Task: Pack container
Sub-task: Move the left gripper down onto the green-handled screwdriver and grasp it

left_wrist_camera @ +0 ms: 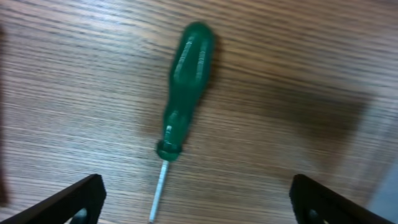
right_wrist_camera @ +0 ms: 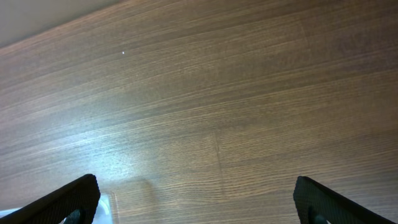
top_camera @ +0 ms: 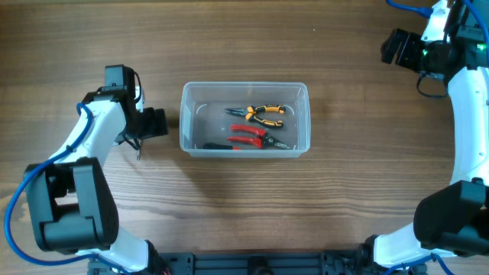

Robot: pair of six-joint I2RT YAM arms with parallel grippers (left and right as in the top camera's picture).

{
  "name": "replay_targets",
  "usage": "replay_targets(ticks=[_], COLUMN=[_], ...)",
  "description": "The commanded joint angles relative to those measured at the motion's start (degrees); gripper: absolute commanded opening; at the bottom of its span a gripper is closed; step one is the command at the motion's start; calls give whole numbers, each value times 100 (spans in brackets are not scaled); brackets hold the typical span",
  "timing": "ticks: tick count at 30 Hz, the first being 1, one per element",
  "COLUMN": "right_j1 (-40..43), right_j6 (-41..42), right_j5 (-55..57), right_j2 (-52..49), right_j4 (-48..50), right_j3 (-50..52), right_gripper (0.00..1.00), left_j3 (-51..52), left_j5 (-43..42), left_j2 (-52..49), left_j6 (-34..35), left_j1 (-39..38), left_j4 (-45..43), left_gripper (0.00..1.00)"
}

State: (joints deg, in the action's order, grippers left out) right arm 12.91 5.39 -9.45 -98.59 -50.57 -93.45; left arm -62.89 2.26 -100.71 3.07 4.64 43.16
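The green handle point(left_wrist_camera: 185, 91) lies slanted and beyond my fingers, so next I will turn my left gripper slightly and move it down and outward to straddle the handle.
The clear plastic container point(top_camera: 244, 145) stands mid-table. Inside lie black-and-yellow pliers point(top_camera: 260, 114) and red-handled pliers point(top_camera: 248, 138). A green-handled screwdriver point(left_wrist_camera: 186, 87) lies on the wood left of the container, its thin metal shaft point(left_wrist_camera: 160, 190) pointing toward my left gripper. My left gripper point(left_wrist_camera: 199, 208) is open and hovers above the screwdriver, apart from it, with its fingers wide to either side; in the overhead view point(top_camera: 151, 123) it hides most of the tool, and only the shaft tip point(top_camera: 138, 153) shows. My right gripper point(top_camera: 395, 46) is open and empty at the far right back, well away from the container.
The right wrist view shows bare wooden tabletop point(right_wrist_camera: 217, 112) between the open fingers point(right_wrist_camera: 199, 205), with a pale clear corner point(right_wrist_camera: 107, 205) at the lower left. The table's back edge point(right_wrist_camera: 50, 28) runs across the top left there.
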Motion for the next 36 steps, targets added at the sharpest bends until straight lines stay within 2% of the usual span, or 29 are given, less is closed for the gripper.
replay_targets(ticks=[1, 3, 5, 6, 9, 10, 18, 27, 31, 33, 36], right_j1=[-13, -13, -13, -13, -13, -13, -13, -13, -13, -13, -13], right_j6=[101, 101, 101, 101, 101, 103, 101, 103, 101, 98, 98], right_j5=[-109, -109, -109, -109, -109, -109, -109, -109, -111, -109, -109], right_j2=[-57, -57, -57, -57, -57, -57, -57, -57, -57, -57, -57], right_j4=[22, 20, 22, 20, 20, 20, 22, 20, 20, 20, 20], right_j3=[48, 48, 48, 48, 48, 48, 48, 48, 48, 48, 48], right_gripper=[100, 100, 100, 100, 100, 100, 100, 100, 100, 100, 100], left_j3=[-387, -452, -452, -452, -455, -455, -452, -452, -452, -452, -452], left_j5=[278, 321, 369, 372, 409, 409, 407, 273, 273, 273, 269], left_j2=[-52, -57, -61, -96, -382, -472, -647, -955, -994, -1027, -1051], left_j6=[-890, -1829, -1829, -1823, -1784, -1784, -1786, -1753, -1770, -1773, -1773], left_j1=[138, 131, 138, 138, 138, 138, 138, 136, 138, 138, 138], left_j4=[0, -125, -426, -533, -463, -433, -570, -656, -787, -848, -852], left_gripper=[94, 96, 97, 95, 79, 77, 76, 68, 57, 45, 34])
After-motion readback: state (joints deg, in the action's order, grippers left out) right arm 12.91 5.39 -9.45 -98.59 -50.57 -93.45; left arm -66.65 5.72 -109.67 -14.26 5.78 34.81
